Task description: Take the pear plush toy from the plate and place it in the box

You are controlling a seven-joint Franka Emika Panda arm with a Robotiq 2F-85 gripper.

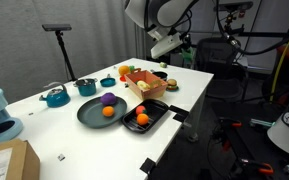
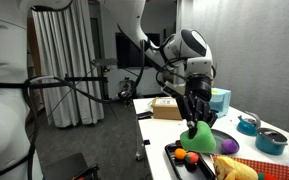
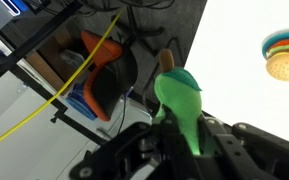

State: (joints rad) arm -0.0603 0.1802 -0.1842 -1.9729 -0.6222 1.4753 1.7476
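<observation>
My gripper swings the green pear over the box's open top (image 1: pixel 145 80) next and releases it, since the orange box stands on the teal pot's side of my gripper.
My gripper (image 2: pixel 196 118) is shut on the green pear plush toy (image 2: pixel 201 136) and holds it in the air above the table. In the wrist view the pear (image 3: pixel 179 100) sticks out between the two black fingers (image 3: pixel 180 135). The dark grey plate (image 1: pixel 88 116) holds a purple round toy (image 1: pixel 108 99) and an orange ball (image 1: pixel 108 112). The orange box (image 1: pixel 144 82) stands behind the plate with several toys in it. In an exterior view the gripper (image 1: pixel 164 50) hangs above the table's far edge, just beyond the box.
A black rectangular tray (image 1: pixel 144 118) with an orange ball and a red toy lies next to the plate. A teal kettle (image 1: pixel 54 97), a teal pot (image 1: pixel 86 87) and a small bowl (image 1: pixel 107 82) stand along the back. A cardboard carton (image 1: pixel 9 160) is at the near corner.
</observation>
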